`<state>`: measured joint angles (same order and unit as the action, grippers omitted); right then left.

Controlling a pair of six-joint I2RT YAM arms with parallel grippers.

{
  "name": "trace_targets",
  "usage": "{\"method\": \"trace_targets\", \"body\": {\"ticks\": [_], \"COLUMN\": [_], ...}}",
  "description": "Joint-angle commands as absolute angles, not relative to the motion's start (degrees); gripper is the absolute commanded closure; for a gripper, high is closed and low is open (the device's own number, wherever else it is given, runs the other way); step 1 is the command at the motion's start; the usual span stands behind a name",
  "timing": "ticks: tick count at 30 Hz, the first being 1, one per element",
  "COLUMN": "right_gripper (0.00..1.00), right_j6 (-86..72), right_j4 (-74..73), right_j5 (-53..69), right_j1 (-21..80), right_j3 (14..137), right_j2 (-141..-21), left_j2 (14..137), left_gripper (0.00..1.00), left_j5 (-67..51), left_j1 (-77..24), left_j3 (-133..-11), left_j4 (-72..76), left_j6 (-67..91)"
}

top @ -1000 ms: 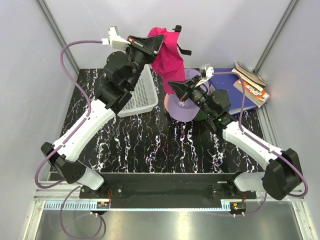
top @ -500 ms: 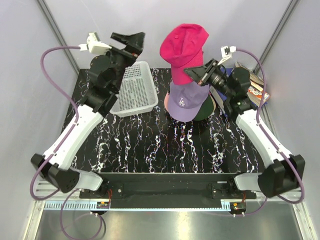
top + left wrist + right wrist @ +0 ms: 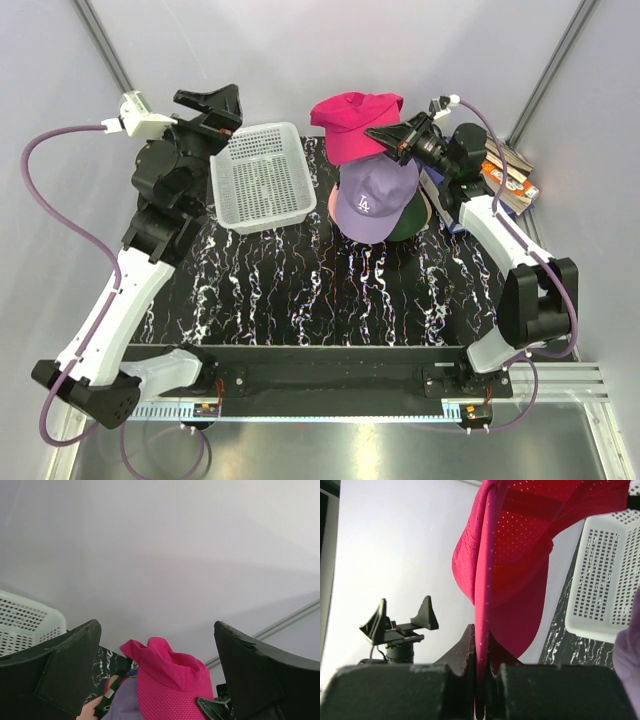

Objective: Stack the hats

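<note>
The magenta hat [image 3: 355, 118] will go back and down with my right gripper next, and I will let go of it there, because the top of the lavender hat is the top of the stack below and back from it.
My right gripper [image 3: 392, 140] is shut on the brim of the magenta hat [image 3: 355, 118], holding it in the air just behind the stack. In the right wrist view the brim [image 3: 482, 605] runs straight down between the closed jaws of that gripper [image 3: 481, 640]. The stack has the lavender hat [image 3: 375, 195] with a white logo on top, a light pink brim [image 3: 334, 205] and a dark green hat [image 3: 418, 218] below. My left gripper [image 3: 210, 100] is open and empty, raised at the back left; its wrist view looks at the magenta hat [image 3: 170, 680] between spread fingers [image 3: 65, 670].
A white mesh basket [image 3: 262, 175] stands left of the stack on the black marbled mat [image 3: 300, 290]. Books and packets [image 3: 505, 172] lie at the back right. Grey walls close in the back and both sides.
My left gripper opened, let go of the magenta hat and swung away left. My right gripper kept the hat, swung it up and back, and now holds it lower, behind the stack.
</note>
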<state>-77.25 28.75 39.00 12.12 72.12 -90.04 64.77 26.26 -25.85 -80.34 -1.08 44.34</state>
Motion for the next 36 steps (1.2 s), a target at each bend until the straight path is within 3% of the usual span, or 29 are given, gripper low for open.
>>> {"method": "trace_targets", "body": {"ticks": [1, 19, 36], "right_gripper": [1.0, 1.0, 1.0], "right_j6": [-83.4, -80.8, -79.7], "right_j4": [33.8, 25.8, 20.0], "right_j5": [41.2, 45.5, 46.8], "right_j1": [11.1, 6.5, 2.9], "right_j3": [69.2, 55.3, 49.6], "right_j2": [-87.0, -79.1, -77.6], "left_j2": [62.4, 58.6, 58.5], "left_gripper": [0.01, 0.01, 0.01], "left_j5": [31.3, 34.6, 35.3], "left_j1": [-25.3, -24.3, -23.5], "left_j3": [-79.2, -75.1, -74.7], "left_j4": [0.2, -1.8, -2.5], "left_j6": [39.3, 36.4, 33.8]}}
